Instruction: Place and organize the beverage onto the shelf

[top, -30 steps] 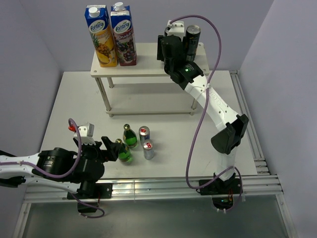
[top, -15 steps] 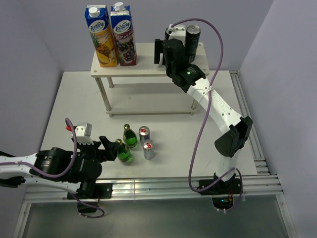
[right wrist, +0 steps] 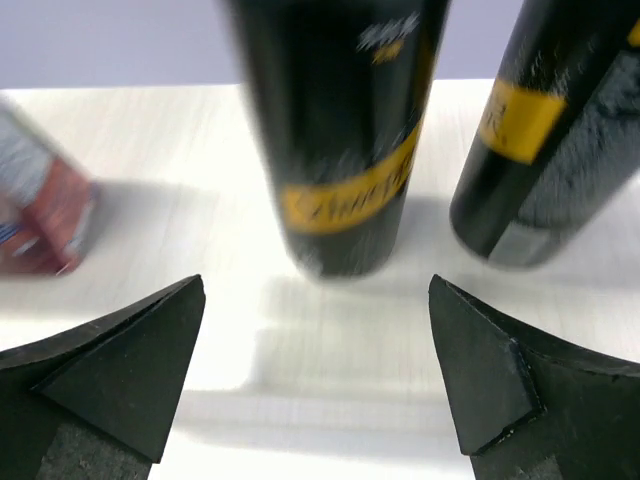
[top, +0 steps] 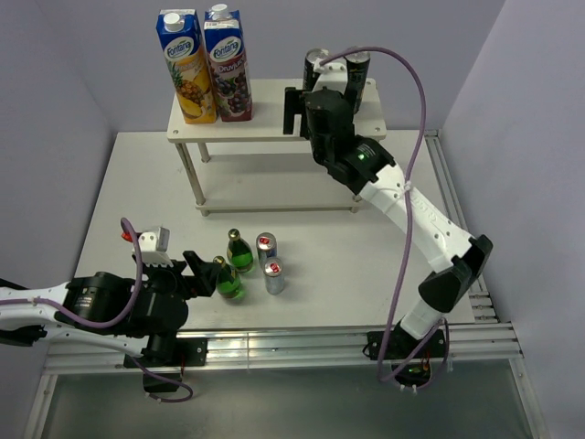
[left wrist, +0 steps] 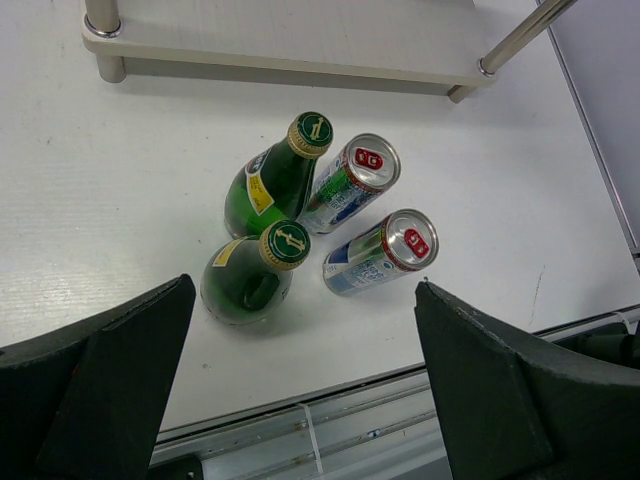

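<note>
The near silver-blue can stands below my right gripper and back from it, clear on the can's rail side. My right gripper will next move back out of the shelf and go down around that can.
Two black-and-yellow cans [top: 315,64] [top: 357,69] stand upright at the back right of the shelf's top board [top: 265,123]. My right gripper [top: 318,101] is open just in front of them and touches neither. In the right wrist view both cans [right wrist: 340,130] [right wrist: 555,130] stand beyond the open gripper [right wrist: 315,370]. Down on the table, two green bottles [top: 239,251] [top: 228,279] and two silver-blue cans [top: 266,247] [top: 274,274] stand in a cluster. My left gripper [top: 196,274] is open just left of them. Its wrist view looks down on the bottles [left wrist: 285,175] [left wrist: 250,275] and cans [left wrist: 350,185] [left wrist: 385,250].
Two tall juice cartons [top: 187,64] [top: 228,64] stand on the shelf's left half; one shows blurred at the left of the right wrist view [right wrist: 40,210]. The shelf's lower board [left wrist: 300,40] lies behind the cluster. A metal rail [top: 274,343] runs along the table's near edge.
My right gripper opened, let go of the left black can and drew back from it, so both cans now show. The left arm shifted only slightly.
</note>
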You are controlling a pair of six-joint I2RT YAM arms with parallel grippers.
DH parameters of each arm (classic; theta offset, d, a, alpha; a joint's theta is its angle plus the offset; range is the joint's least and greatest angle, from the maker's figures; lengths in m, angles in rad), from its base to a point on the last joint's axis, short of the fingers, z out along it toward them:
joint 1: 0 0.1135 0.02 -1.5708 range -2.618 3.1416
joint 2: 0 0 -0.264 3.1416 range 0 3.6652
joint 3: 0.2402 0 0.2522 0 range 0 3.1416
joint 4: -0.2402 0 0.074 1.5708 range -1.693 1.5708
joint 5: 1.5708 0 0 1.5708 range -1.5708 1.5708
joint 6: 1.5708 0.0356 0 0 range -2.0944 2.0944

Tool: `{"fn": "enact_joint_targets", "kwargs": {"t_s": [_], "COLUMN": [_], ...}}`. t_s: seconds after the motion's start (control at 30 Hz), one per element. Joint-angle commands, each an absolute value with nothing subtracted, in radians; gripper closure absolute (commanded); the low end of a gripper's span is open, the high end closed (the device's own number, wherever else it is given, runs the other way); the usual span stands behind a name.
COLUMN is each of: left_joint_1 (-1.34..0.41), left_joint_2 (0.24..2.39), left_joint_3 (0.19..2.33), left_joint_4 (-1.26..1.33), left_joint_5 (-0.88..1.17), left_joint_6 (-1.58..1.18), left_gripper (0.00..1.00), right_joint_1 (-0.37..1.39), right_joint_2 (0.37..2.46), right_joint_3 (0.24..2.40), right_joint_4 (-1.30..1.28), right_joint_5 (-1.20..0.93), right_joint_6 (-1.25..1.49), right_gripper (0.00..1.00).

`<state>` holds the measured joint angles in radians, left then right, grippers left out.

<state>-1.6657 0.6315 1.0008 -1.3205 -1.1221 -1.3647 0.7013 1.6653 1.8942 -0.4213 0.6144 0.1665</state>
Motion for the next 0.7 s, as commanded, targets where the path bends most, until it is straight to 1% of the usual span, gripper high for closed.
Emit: {"fn": "enact_joint_targets", "kwargs": {"t_s": [0.0,0.1,0.17,0.2,0.27,0.3,0.33,0.37,0.4,0.47,0.5,0.57,0.63,0.67], "left_joint_1": [-1.672,-1.672,-1.672,-1.674,-1.674,-1.674,-1.674,-1.674,-1.675,-1.674,-1.675,-1.674,-1.674,-1.674], "left_joint_2": [0.62,0.618,0.62,0.621,0.623,0.624,0.624,0.629,0.63,0.64,0.643,0.658,0.667,0.673], "left_joint_3": [0.996,0.992,0.991,0.992,0.991,0.991,0.991,0.991,0.991,0.989,0.988,0.989,0.991,0.992], "left_joint_4": [-1.298,-1.287,-1.287,-1.287,-1.287,-1.287,-1.287,-1.285,-1.282,-1.275,-1.272,-1.273,-1.284,-1.285], "left_joint_5": [-1.126,-1.124,-1.124,-1.124,-1.124,-1.126,-1.124,-1.124,-1.124,-1.123,-1.121,-1.121,-1.126,-1.126], "left_joint_6": [-1.344,-1.335,-1.335,-1.336,-1.336,-1.335,-1.335,-1.333,-1.33,-1.321,-1.315,-1.319,-1.327,-1.33], "left_gripper": [0.01,0.01,0.01,0.01,0.01,0.01,0.01,0.01,0.01,0.01,0.01,0.01,0.01,0.01], "right_joint_1": [0.767,0.853,0.929,0.961,1.069,1.115,1.2,1.244,1.293,1.379,1.46,1.531,1.545,1.548], "right_joint_2": [1.56,1.471,1.364,1.27,1.163,1.067,1.024,0.982,0.916,0.876,0.87,0.902,0.988,1.015], "right_joint_3": [1.836,1.751,1.628,1.5,1.335,1.168,1.082,1.004,0.859,0.735,0.651,0.598,0.558,0.548], "right_joint_4": [-0.387,-0.4,-0.399,-0.387,-0.301,-0.27,-0.235,-0.206,-0.142,-0.033,-0.009,-0.003,-0.003,0.046], "right_joint_5": [0.69,0.781,0.814,0.822,0.819,0.821,0.818,0.825,0.822,0.816,0.805,0.795,0.787,0.784], "right_joint_6": [0.16,0.193,0.233,0.295,0.333,0.383,0.402,0.423,0.457,0.472,0.51,0.608,0.679,0.696], "right_gripper": [0.0,0.0,0.0,0.0,0.0,0.0,0.0,0.0,0.0,0.0,0.0,0.0,0.0,0.0]}}
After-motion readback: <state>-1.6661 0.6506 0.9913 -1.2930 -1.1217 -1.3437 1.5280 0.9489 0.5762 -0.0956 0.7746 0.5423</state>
